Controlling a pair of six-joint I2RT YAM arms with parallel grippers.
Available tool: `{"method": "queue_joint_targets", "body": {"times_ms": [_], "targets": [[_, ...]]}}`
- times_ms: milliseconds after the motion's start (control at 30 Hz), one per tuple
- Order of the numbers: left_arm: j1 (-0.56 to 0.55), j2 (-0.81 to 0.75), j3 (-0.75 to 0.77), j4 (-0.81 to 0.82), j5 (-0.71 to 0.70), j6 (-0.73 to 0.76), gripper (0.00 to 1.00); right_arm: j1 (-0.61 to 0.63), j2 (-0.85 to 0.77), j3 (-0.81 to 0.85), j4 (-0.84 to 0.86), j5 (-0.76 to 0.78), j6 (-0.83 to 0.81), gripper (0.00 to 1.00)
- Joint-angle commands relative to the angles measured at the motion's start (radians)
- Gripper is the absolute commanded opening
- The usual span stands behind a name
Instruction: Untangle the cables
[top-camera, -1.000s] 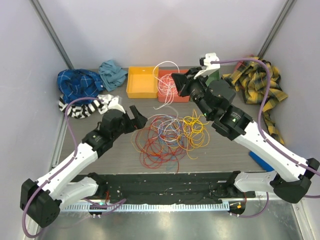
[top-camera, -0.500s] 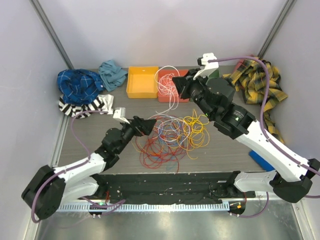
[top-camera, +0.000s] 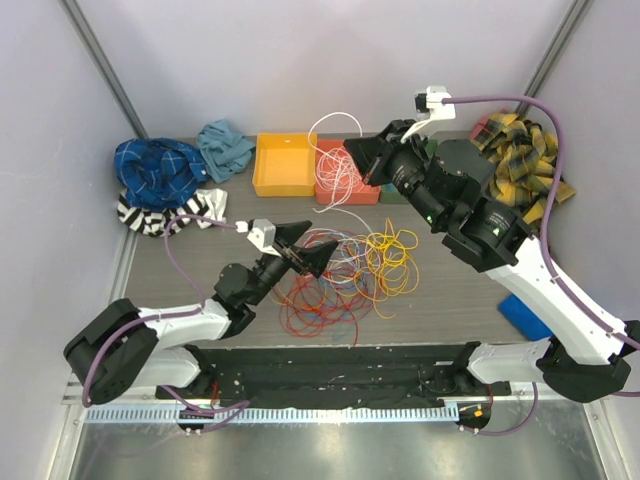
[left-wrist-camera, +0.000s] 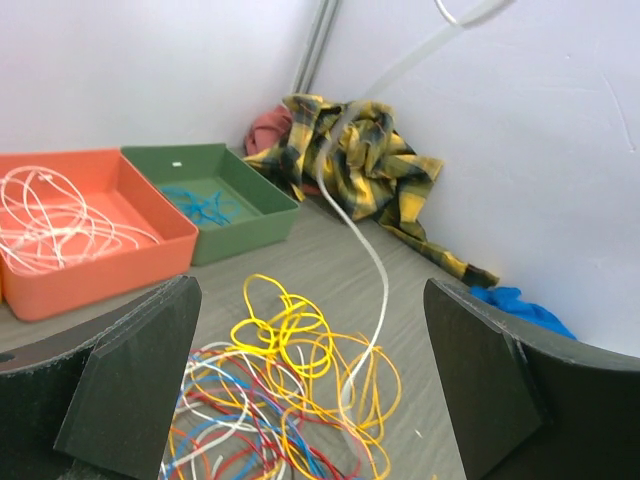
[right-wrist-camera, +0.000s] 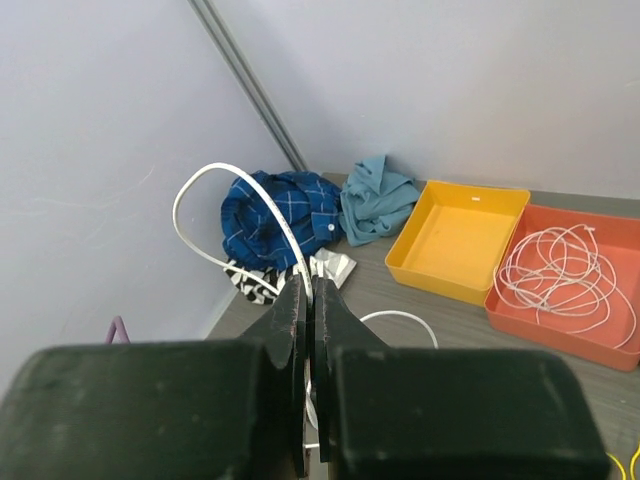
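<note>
My left gripper needs to move outward over the tangle onto that hanging cable part (top-camera: 350, 212) (left-wrist-camera: 374, 257), because the white cable hangs between my right gripper and the tangle.
A tangle of red, blue, white, orange and yellow cables (top-camera: 335, 272) lies mid-table. My right gripper (top-camera: 358, 155) is raised above the red-orange tray (top-camera: 372, 196) and is shut on a white cable (top-camera: 338, 115). The cable loops above the jaws (right-wrist-camera: 250, 195) and hangs down to the tangle. In the right wrist view the gripper (right-wrist-camera: 308, 292) pinches it. My left gripper (top-camera: 305, 256) is open and empty, low at the tangle's left edge. In the left wrist view the gripper (left-wrist-camera: 310, 400) frames yellow loops (left-wrist-camera: 290, 340) and the rising white cable (left-wrist-camera: 378, 280).
A yellow tray (top-camera: 285, 165) stands beside the red-orange tray, which holds white cables. A green tray (left-wrist-camera: 215, 205) holds a blue cable. A plaid cloth (top-camera: 520, 160) lies back right. Blue (top-camera: 155, 165), teal (top-camera: 225, 148) and striped (top-camera: 165, 215) cloths lie back left. A blue item (top-camera: 525, 320) lies right.
My left arm has stretched low and rightward to the tangle's edge. My right gripper has risen up and right, pulling the white cable with it.
</note>
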Motion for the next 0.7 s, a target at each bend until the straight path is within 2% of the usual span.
{"method": "queue_joint_targets", "body": {"times_ms": [0,200,533,567,633,667], "targets": [[-0.004,0.066,0.076,0.203,-0.011,0.104,1.00,0.002,-0.002,0.042,-0.011,-0.048,0.049,0.01],[-0.004,0.181,0.148,0.315,0.024,0.101,1.00,0.001,-0.017,0.045,-0.029,-0.066,0.075,0.01],[-0.002,0.226,0.236,0.318,0.034,0.084,1.00,0.002,-0.037,0.022,-0.040,-0.069,0.088,0.01],[-0.004,0.230,0.245,0.318,0.034,0.082,0.97,0.002,-0.039,0.019,-0.042,-0.072,0.086,0.01],[-0.002,0.235,0.248,0.318,0.024,0.081,0.65,0.001,-0.040,0.019,-0.042,-0.071,0.088,0.01],[-0.001,0.237,0.242,0.312,0.021,0.076,0.43,0.001,-0.042,0.019,-0.042,-0.069,0.085,0.01]]}}
